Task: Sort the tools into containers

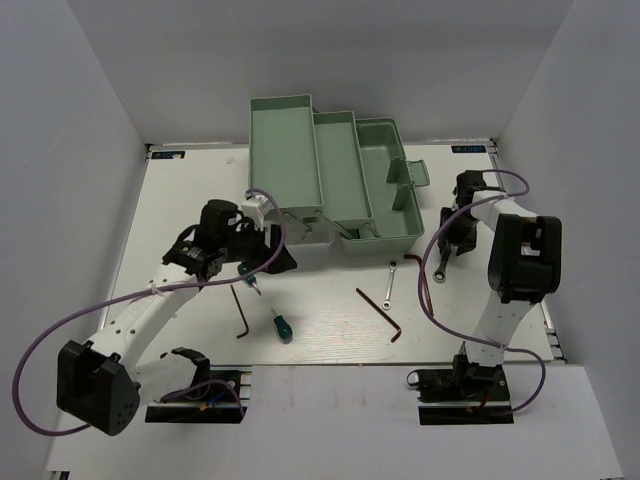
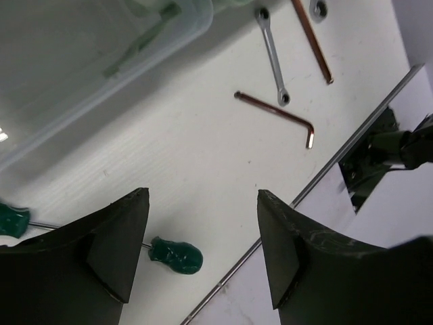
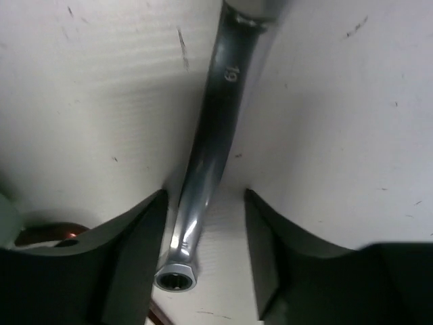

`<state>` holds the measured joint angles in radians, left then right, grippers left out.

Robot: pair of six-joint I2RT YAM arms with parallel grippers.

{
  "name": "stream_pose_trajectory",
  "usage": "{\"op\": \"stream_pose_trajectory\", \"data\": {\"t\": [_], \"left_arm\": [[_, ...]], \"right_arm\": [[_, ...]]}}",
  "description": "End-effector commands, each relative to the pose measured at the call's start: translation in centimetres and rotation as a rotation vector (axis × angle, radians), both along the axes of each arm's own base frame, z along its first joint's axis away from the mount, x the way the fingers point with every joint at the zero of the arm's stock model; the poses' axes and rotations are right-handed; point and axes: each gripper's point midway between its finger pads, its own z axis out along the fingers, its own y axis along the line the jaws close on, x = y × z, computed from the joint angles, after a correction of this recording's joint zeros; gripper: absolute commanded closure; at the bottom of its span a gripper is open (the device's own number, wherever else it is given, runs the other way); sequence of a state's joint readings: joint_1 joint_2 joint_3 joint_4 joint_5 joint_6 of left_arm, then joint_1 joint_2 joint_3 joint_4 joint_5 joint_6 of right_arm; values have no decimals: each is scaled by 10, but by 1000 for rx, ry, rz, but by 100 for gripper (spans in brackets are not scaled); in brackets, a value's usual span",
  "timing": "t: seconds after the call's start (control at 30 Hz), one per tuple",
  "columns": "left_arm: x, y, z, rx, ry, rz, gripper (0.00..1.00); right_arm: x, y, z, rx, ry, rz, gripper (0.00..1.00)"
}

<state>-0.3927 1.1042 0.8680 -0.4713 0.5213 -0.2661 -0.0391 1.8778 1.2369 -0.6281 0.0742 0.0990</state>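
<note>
Next, my left gripper goes to the right in the top view past the mid-table hex key, then down to the second wrench's shank [image 1: 390, 286] [image 2: 273, 56].
The pale green toolbox [image 1: 330, 175] stands open at the back; its clear lid [image 2: 88, 61] fills the upper left of the left wrist view. My left gripper [image 1: 265, 250] [image 2: 203, 203] is open and empty above the table. One green-handled screwdriver [image 1: 280, 325] [image 2: 176, 254] lies just below its jaws, the other [image 1: 248, 270] [image 2: 12, 220] to their left. My right gripper [image 1: 443, 262] [image 3: 205, 203] is open and straddles a silver wrench [image 3: 203, 162] on the table. The wrench lies against the left finger. The second wrench [image 1: 390, 280] [image 2: 272, 57] lies mid-table.
One hex key [image 1: 240, 312] lies by the screwdrivers, one [image 1: 380, 313] [image 2: 277, 116] at mid-table, and a third [image 2: 312, 40] beside the right gripper, its end showing in the right wrist view [image 3: 47, 233]. The table's front edge rail [image 2: 325, 169] runs slantwise across the right of the left wrist view.
</note>
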Motion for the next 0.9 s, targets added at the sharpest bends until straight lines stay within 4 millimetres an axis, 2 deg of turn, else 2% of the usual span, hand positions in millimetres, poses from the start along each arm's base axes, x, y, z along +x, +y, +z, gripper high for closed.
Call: {"op": "stream_pose_trajectory", "data": {"t": [0.0, 0.07, 0.1, 0.2, 0.23, 0.27, 0.3, 0.37, 0.4, 0.43, 0.47, 0.5, 0.53, 0.57, 0.6, 0.63, 0.67, 0.73, 0.77, 0.83, 0.87], "left_arm": [[-2, -9, -10, 42, -15, -4, 25], [-1, -13, -12, 50, -33, 2, 25], [-5, -19, -16, 59, -21, -9, 25], [-8, -27, -22, 76, -26, -16, 25], [-6, -31, -23, 76, -29, -12, 25], [-6, -36, -19, 64, -49, -23, 25], [-6, -39, -17, 57, -54, -18, 25], [-11, -53, -22, 52, -45, -54, 25], [-13, -65, -19, 41, -60, -74, 25], [-16, -72, -24, 44, -55, -96, 25], [-17, -85, -15, 23, -69, -128, 25], [-17, -96, -29, 52, -49, -162, 25], [-25, -119, -22, 47, -68, -227, 25], [-28, -131, -25, 63, -72, -258, 25], [-30, -140, -32, 90, -69, -278, 25], [-35, -159, -41, 117, -67, -320, 25], [-36, -168, -43, 129, -73, -325, 25], [-31, -179, -52, 174, -88, -318, 25], [-35, -184, -54, 183, -96, -327, 25], [-33, -189, -58, 200, -112, -313, 25], [-34, -193, -60, 204, -120, -315, 25]], "right_arm": [[9, -14, -12, -100, 18, -38, 48], [2, -15, -19, -99, 42, -54, 56], [-3, -15, -22, -101, 54, -57, 67], [-12, -18, -25, -101, 73, -78, 81], [-14, -19, -25, -101, 74, -81, 93], [-13, -19, -21, -97, 61, -87, 98], [-16, -20, -22, -93, 66, -95, 100], [-17, -21, -11, -91, 34, -99, 100], [-19, -23, -8, -89, 28, -102, 100], [-14, -26, 5, -94, -21, -96, 100], [-17, -27, 8, -96, -26, -88, 100], [-11, -26, 29, -83, -96, -87, 100], [-11, -27, 36, -85, -113, -75, 100], [-10, -29, 42, -84, -130, -75, 100], [-6, -28, 60, -78, -186, -56, 100], [-6, -28, 68, -68, -197, -53, 100], [-6, -24, 73, -46, -209, -41, 100], [-6, -18, 95, -20, -257, -3, 100], [-3, -11, 108, 12, -298, 18, 100], [2, 2, 126, 53, -359, 92, 100], [8, 19, 142, 131, -414, 171, 100]]}}
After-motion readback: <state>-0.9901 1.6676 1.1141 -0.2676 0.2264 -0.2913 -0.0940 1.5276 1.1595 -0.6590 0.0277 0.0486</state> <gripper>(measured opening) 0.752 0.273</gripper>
